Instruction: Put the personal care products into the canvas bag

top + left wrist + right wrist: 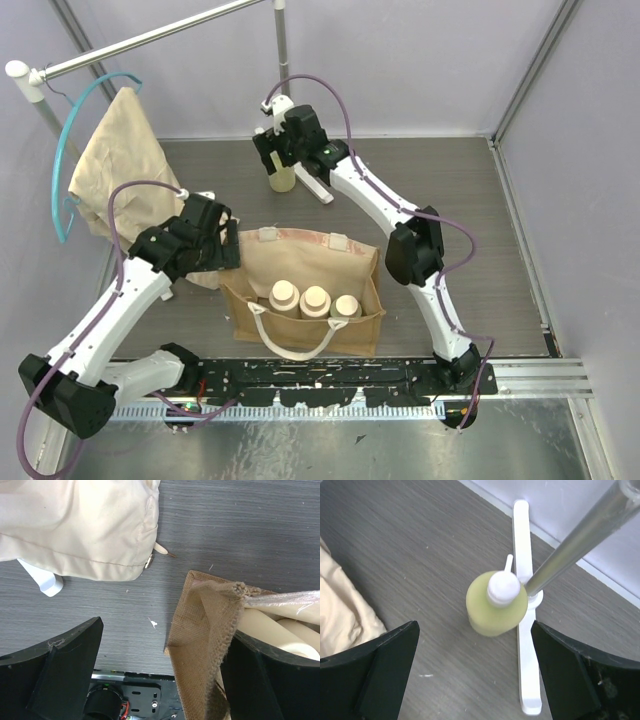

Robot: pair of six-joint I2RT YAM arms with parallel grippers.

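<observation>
The yellow-green bottle (496,605) is still outside the canvas bag. My open right gripper will next move down over the white pump head (503,586) and close there.
The tan canvas bag (352,262) stands open at the near middle of the table. Three bottles with wide cream caps (315,300) stand upright inside it. The yellow-green pump bottle (283,177) stands at the far middle, beside the rack's foot. My right gripper (279,150) is open above it; in the right wrist view the bottle (496,605) sits ahead of the gripper (475,680), untouched. My left gripper (226,251) is open at the bag's left rim. In the left wrist view the bag's wall (205,630) lies between the gripper's fingers (165,645), with cream bottles (285,625) behind it.
A limp beige cloth (118,165) hangs on a blue hanger (66,150) at far left, its hem near the bag (85,535). The rack's white foot (525,630) and metal pole (580,540) stand right against the pump bottle. Grey walls close the back and sides.
</observation>
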